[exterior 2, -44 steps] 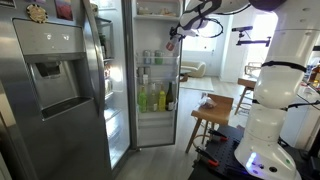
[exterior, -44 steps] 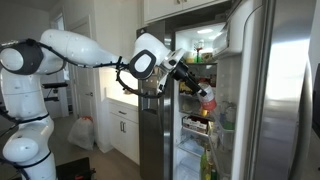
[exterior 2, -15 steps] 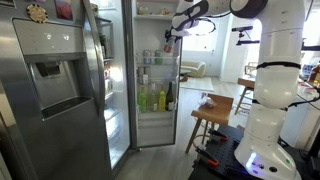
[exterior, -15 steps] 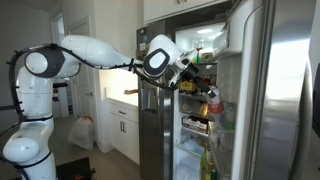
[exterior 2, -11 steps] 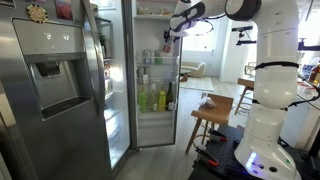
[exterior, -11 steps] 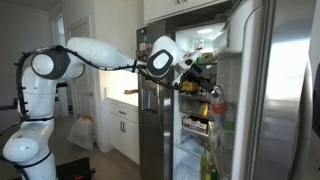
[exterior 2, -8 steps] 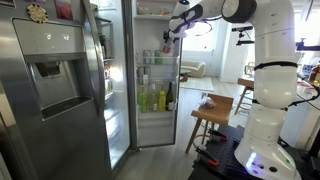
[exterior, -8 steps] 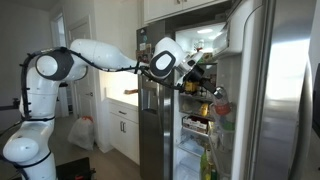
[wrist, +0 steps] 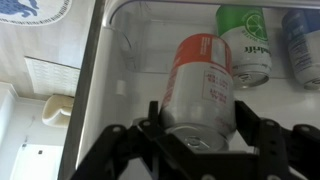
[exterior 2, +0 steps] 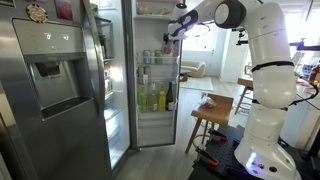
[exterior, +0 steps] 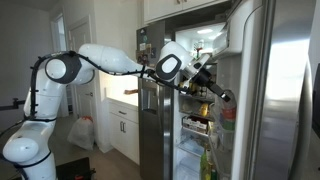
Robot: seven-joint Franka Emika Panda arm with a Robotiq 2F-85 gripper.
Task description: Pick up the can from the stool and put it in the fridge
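The open shelf room beside the green can is below my gripper, so my gripper needs to lower toward that empty spot [exterior: 229,110] [wrist: 160,42] next and release the can.
In the wrist view the can [wrist: 200,80], reddish-orange with a pale label, lies between the black fingers of my gripper [wrist: 198,122], which is shut on it. The can points into a lit white shelf of the fridge [wrist: 130,55]. In both exterior views the arm reaches into the upper part of the open steel fridge [exterior: 280,90] [exterior 2: 50,90], with the gripper [exterior: 218,95] [exterior 2: 172,33] at shelf height. In those views the reddish end of the can shows just below the gripper.
A green can [wrist: 245,40] and a blue can [wrist: 305,45] lie on the shelf just right of the held can. Bottles [exterior 2: 155,98] fill the lower shelves. The wooden stool [exterior 2: 213,108] stands beside the robot base. White cabinets [exterior: 122,125] stand behind the arm.
The arm has moved a short way, carrying the can to the upper shelf of the fridge door. The gripper has stayed shut.
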